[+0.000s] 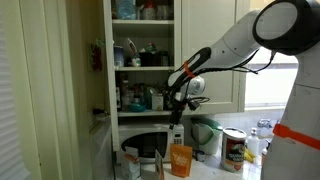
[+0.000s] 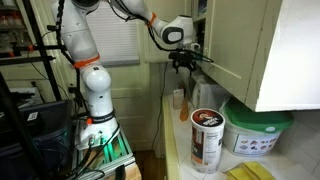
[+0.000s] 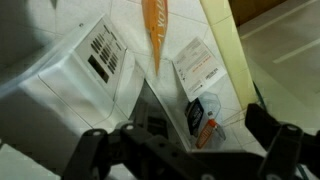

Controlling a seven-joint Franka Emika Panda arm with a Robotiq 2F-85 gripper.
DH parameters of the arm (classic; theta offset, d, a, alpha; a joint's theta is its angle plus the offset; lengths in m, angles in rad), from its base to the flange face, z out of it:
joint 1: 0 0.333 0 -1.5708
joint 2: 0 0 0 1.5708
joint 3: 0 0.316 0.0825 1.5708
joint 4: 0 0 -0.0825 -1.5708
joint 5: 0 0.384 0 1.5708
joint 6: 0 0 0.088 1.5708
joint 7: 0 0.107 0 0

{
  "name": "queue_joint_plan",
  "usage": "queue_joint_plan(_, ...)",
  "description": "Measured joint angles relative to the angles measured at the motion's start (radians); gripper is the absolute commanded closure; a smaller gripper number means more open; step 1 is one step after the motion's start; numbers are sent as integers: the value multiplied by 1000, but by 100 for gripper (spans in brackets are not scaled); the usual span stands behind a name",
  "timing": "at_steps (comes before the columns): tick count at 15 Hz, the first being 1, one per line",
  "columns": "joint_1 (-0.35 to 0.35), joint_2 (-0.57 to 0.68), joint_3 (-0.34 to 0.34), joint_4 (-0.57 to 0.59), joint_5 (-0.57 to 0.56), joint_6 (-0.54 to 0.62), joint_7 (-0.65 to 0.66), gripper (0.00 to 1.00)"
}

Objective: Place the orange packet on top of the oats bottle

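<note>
The gripper moves across and down next, until its open fingers straddle the thin upper edge of the orange packet [image 1: 181,160].
The orange packet [image 1: 181,160] stands upright on the counter below the open cabinet. It also shows in an exterior view [image 2: 183,116] and, edge-on, at the top of the wrist view [image 3: 155,30]. The oats bottle [image 1: 234,150], a short canister with a dark red-brown label, stands on the counter to the packet's right, and is near the camera in an exterior view [image 2: 207,138]. It is out of the wrist view. My gripper [image 1: 178,100] hangs well above the packet, open and empty; it shows in both exterior views [image 2: 185,58] and the wrist view [image 3: 185,160].
The open cabinet has shelves full of bottles and jars [image 1: 140,95]. A green-lidded tub shows between packet and canister. The green-lidded tub [image 2: 258,130] sits by the canister. A white microwave with a control panel and a white packet with a barcode [image 3: 105,50] stand below the gripper.
</note>
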Motion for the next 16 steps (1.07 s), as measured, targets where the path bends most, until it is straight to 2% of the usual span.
queue_joint_plan(6,-78,-10,-29,-142,88,122,-168,0)
queue_joint_plan(10,-112,1,-77,-197,188,140,-315,0)
queue_joint_plan(12,-125,22,-93,-200,241,144,-382,18)
queue_joint_plan(13,-131,36,-96,-200,262,145,-409,34)
queue_joint_plan(16,-140,82,-93,-199,309,145,-477,46)
